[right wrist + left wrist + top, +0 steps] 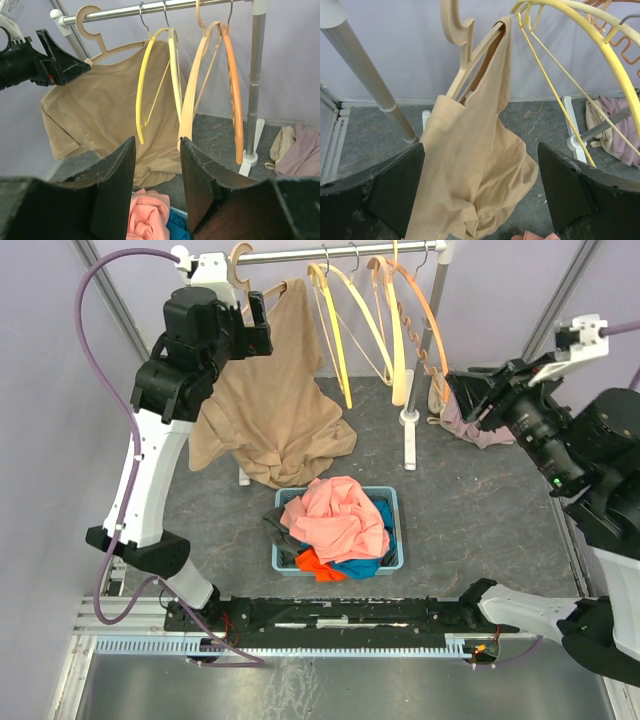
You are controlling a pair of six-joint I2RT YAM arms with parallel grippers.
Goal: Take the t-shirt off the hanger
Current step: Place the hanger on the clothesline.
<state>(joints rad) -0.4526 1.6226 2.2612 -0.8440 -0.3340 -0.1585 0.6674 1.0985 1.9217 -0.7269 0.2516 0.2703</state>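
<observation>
I will shift my left gripper to the left in the wrist view and close on the t-shirt's near shoulder (444,110), which lies off-center toward that side between my fingers.
A tan t-shirt (270,400) hangs on a beige hanger (240,260) at the left end of the rail, its lower part bunched on the floor. My left gripper (258,325) is high beside the shirt's left shoulder, open and empty. In the left wrist view the shirt (470,165) hangs beyond the wide-open gripper (480,200), and the hanger (455,25) rises above it. My right gripper (465,390) is off to the right, apart from the shirt, open and empty. Its view shows the shirt (100,110), the hanger (92,20) and its gripper (157,142).
Yellow (335,330) and orange (420,330) empty hangers hang on the rail (330,252). The rail's post (408,390) stands at mid right. A blue basket (390,505) of pink and other clothes sits in front. A heap of clothes (470,425) lies on the floor at right.
</observation>
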